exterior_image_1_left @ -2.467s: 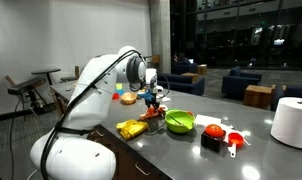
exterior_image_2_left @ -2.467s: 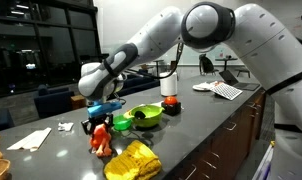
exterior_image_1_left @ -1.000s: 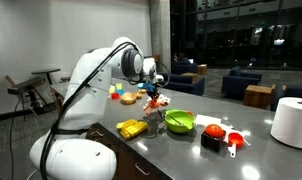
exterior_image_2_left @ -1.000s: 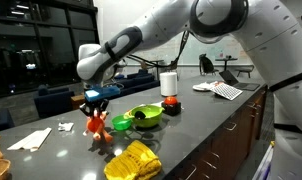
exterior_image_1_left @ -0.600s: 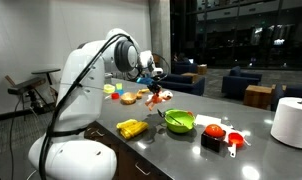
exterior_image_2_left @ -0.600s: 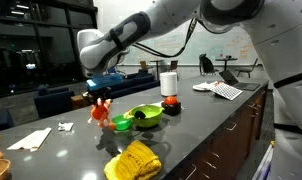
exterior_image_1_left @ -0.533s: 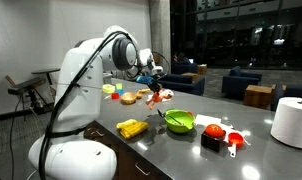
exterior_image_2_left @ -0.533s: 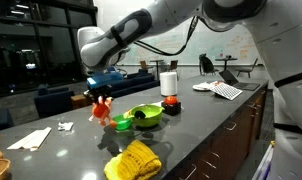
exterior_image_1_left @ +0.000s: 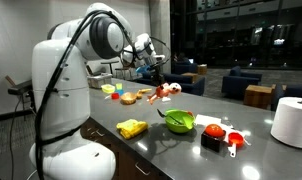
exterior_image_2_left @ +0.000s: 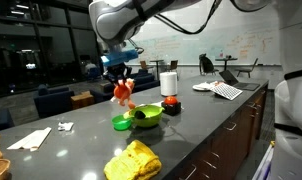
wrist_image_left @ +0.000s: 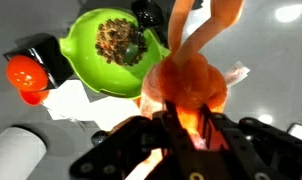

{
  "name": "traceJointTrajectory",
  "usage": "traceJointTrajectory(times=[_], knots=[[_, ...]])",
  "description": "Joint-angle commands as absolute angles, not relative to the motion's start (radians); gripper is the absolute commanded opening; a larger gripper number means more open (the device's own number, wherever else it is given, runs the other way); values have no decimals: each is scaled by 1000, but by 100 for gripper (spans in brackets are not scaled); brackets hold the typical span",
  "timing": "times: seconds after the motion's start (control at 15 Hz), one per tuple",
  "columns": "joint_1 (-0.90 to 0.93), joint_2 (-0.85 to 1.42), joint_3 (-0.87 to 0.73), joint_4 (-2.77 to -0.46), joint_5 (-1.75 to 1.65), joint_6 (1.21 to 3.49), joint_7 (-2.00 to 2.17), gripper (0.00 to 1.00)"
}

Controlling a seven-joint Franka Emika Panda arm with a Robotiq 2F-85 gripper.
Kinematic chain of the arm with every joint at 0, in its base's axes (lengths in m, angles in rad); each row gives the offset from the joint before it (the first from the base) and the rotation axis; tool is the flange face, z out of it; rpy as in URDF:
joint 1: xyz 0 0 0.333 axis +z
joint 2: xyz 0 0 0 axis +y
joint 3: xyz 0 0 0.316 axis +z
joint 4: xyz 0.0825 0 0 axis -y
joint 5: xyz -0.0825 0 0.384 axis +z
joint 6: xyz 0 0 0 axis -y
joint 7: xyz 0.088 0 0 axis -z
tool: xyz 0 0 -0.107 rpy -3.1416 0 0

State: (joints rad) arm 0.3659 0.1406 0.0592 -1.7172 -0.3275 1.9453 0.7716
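Observation:
The robot's gripper should turn next, move back past the bowl, go down onto clear counter between bowl and front edge (exterior_image_1_left: pixel 165 148) and release.
My gripper (exterior_image_2_left: pixel 121 80) is shut on an orange soft toy (exterior_image_2_left: pixel 123 93) and holds it in the air above the dark counter. In the wrist view the toy (wrist_image_left: pixel 191 75) hangs between the black jaws (wrist_image_left: pixel 189 130), its limbs dangling. It also shows in an exterior view (exterior_image_1_left: pixel 169 89). A green bowl (exterior_image_2_left: pixel 145 114) with dark bits inside sits on the counter just beside and below the toy. It shows in the wrist view (wrist_image_left: pixel 116 50) and in an exterior view (exterior_image_1_left: pixel 179 121).
A yellow cloth (exterior_image_2_left: pixel 133 160) lies near the counter's front edge (exterior_image_1_left: pixel 131 128). A red tomato-like thing on a black block (exterior_image_1_left: pixel 213 133) (wrist_image_left: pixel 26 72) sits past the bowl. A white paper roll (exterior_image_1_left: pixel 289 121) stands at the counter's end. Small food items (exterior_image_1_left: pixel 126 97) and napkins (exterior_image_2_left: pixel 29 138) lie further off.
My gripper lifted the orange toy off the counter, raised it and carried it sideways to a spot above and beside the green bowl.

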Motion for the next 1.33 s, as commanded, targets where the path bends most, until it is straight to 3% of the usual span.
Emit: traceJointTrajectory(times=[0.0, 0.47, 1.27], knots=[[306, -27, 88, -1834, -367, 1857, 874, 6], [176, -249, 120, -2037, -338, 1801, 979, 6], [20, -463, 96, -2473, -202, 1982, 995, 6]])
